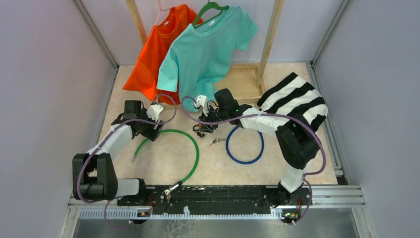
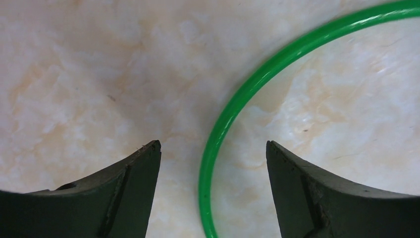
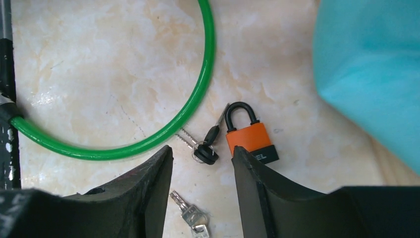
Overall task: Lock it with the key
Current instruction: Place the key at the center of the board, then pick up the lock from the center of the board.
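Note:
The green cable near its free tip (image 1: pixel 142 144) (image 2: pixel 206 218) lies below my left gripper and runs between the open fingers, so the gripper eases down and back onto that stretch next.
An orange padlock (image 3: pixel 249 138) with a black shackle lies on the marble table, below my right finger (image 3: pixel 257 188). Black-headed keys on a ring (image 3: pixel 205 150) lie just left of it. Silver keys (image 3: pixel 190 216) lie nearer, between my fingers, and also show in the top view (image 1: pixel 216 142). My right gripper (image 3: pixel 202 148) is open and empty above them; in the top view (image 1: pixel 203 127) it hides the padlock. My left gripper (image 2: pixel 213 143) is open, low over the table, with the green cable (image 2: pixel 257 79) running between its jaws, untouched.
The green cable (image 1: pixel 192 148) curves across the table middle, and a blue cable ring (image 1: pixel 245 147) lies to its right. An orange shirt (image 1: pixel 158 49) and a teal shirt (image 1: pixel 208 47) hang on a wooden rack (image 1: pixel 270 34). A striped cloth (image 1: pixel 297 96) lies on the table behind my right arm.

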You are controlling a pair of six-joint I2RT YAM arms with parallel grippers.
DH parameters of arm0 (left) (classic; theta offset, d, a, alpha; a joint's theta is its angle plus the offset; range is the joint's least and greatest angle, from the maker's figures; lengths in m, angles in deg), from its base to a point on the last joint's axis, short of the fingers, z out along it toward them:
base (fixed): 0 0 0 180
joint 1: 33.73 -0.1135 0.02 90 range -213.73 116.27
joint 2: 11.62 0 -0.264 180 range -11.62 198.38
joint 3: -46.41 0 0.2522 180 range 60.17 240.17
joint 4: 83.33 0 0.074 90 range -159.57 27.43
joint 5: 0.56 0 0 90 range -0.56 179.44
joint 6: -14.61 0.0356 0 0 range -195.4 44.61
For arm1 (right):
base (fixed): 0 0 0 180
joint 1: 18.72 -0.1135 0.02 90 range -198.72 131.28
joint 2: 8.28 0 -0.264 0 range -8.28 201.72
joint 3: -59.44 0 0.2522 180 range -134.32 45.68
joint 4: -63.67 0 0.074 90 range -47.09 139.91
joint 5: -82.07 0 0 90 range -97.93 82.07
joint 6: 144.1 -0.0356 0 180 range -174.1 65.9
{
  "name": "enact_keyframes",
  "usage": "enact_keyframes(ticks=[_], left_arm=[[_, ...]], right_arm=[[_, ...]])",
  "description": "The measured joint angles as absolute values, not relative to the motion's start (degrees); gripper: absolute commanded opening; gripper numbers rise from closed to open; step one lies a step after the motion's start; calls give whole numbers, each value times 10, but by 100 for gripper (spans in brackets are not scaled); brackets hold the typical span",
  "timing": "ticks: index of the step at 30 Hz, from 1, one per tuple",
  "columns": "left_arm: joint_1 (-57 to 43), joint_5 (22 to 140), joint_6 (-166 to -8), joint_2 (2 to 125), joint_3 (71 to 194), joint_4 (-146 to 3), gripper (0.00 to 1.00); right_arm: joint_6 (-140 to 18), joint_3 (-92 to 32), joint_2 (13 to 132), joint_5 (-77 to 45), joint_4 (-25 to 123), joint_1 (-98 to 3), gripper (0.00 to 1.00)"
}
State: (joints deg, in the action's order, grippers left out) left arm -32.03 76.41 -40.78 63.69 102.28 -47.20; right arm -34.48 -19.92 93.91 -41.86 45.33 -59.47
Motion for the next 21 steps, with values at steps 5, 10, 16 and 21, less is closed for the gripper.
enact_keyframes(ticks=[5,10,16,21], left_arm=[[-353,788,-367,647,1013,-465,76],[-375,804,-344,663,1003,-454,64],[-380,822,-336,672,1003,-434,58],[-381,835,-336,678,1001,-434,52]], right_arm=[[-306,-183,865,-418,435,-593,49],[-282,-134,809,-415,419,-588,50],[-271,-83,761,-415,412,-586,50],[-270,-68,731,-424,415,-582,50]])
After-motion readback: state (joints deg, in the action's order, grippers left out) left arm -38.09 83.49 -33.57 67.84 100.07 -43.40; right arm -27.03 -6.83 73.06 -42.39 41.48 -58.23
